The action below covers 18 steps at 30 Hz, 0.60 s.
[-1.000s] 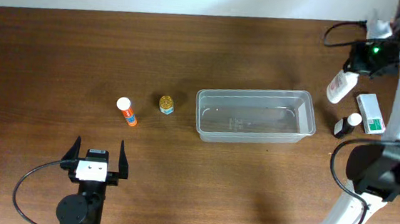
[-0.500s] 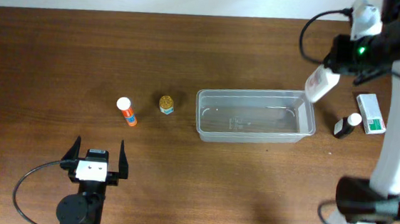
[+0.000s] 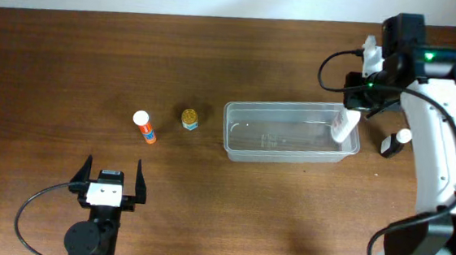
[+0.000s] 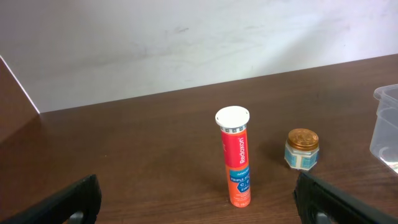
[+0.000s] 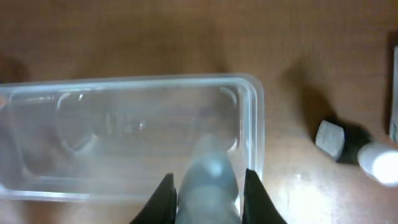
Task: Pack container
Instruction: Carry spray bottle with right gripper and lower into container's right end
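My right gripper should next lower the white bottle toward the container's end by the dark bottle (image 3: pixel 328 142) (image 5: pixel 208 124) and let go of it there, because that empty end is below.
The clear plastic container (image 3: pixel 289 134) lies mid-table; it also shows in the right wrist view (image 5: pixel 124 134) and its edge in the left wrist view (image 4: pixel 387 121). My right gripper (image 3: pixel 354 105) is shut on a white bottle (image 3: pixel 344 125) and holds it over the container's right end; in the right wrist view the bottle (image 5: pixel 208 180) sits between the fingers (image 5: pixel 207 196). An orange tube (image 3: pixel 144 127), (image 4: pixel 234 157) and a small gold-lidded jar (image 3: pixel 189 120), (image 4: pixel 301 149) stand left of the container. My left gripper (image 3: pixel 110 185) is open and empty near the front edge.
A small dark bottle with a white cap (image 3: pixel 393 142) (image 5: pixel 348 146) stands on the table right of the container. A white wall (image 4: pixel 186 43) runs behind the table.
My right gripper has carried the white bottle from the far right of the table leftward and down, to over the container's right end. The left arm has not moved.
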### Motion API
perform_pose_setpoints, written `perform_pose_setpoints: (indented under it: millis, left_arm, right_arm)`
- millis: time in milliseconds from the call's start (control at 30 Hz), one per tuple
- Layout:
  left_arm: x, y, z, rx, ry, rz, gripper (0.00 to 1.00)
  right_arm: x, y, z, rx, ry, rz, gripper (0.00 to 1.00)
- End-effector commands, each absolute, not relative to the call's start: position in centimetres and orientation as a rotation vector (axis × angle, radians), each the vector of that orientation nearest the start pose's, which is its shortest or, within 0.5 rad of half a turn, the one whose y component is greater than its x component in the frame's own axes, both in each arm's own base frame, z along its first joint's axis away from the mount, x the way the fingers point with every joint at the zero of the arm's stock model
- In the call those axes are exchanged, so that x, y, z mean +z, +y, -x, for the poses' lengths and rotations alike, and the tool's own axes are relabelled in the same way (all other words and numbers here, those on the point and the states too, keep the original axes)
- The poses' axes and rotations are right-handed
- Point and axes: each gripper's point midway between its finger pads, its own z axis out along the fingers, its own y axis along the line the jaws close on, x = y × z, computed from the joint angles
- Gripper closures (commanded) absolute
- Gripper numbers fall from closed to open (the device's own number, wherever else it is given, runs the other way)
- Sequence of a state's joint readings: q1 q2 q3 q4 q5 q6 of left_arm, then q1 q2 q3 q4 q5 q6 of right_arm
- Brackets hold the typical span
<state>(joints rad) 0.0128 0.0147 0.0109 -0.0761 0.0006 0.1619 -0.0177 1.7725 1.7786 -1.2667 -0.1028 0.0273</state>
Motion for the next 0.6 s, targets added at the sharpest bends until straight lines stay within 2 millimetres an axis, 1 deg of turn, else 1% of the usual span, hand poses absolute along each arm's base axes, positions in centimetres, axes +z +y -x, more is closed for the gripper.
perform_pose_setpoints:
  millis: [0,100,267,367,567]
  left_arm:
    - [15.6,0.2,-24.6,0.136,1.648,-0.138,0.01]
    - [15.6,0.2,-24.6,0.136,1.648,-0.138,0.01]
    - [15.6,0.2,-24.6,0.136,1.648,-0.138,0.01]
    - [15.6,0.2,-24.6,0.136,1.648,-0.138,0.01]
    - [15.6,0.2,-24.6,0.136,1.648,-0.138,0.01]
  right_arm:
    - [17.9,1.1,-39.7,0.136,2.82,-0.053,0.86]
    - [16.3,1.1,-40.3,0.136,2.802,-0.051,0.86]
    - [14.6,1.0,-41.0,0.135,2.777,-0.048,0.85]
    - [13.9,1.0,-41.0,0.132,2.777,-0.049,0.85]
    - [11.2,0.6,-40.7,0.101,2.78,-0.049,0.84]
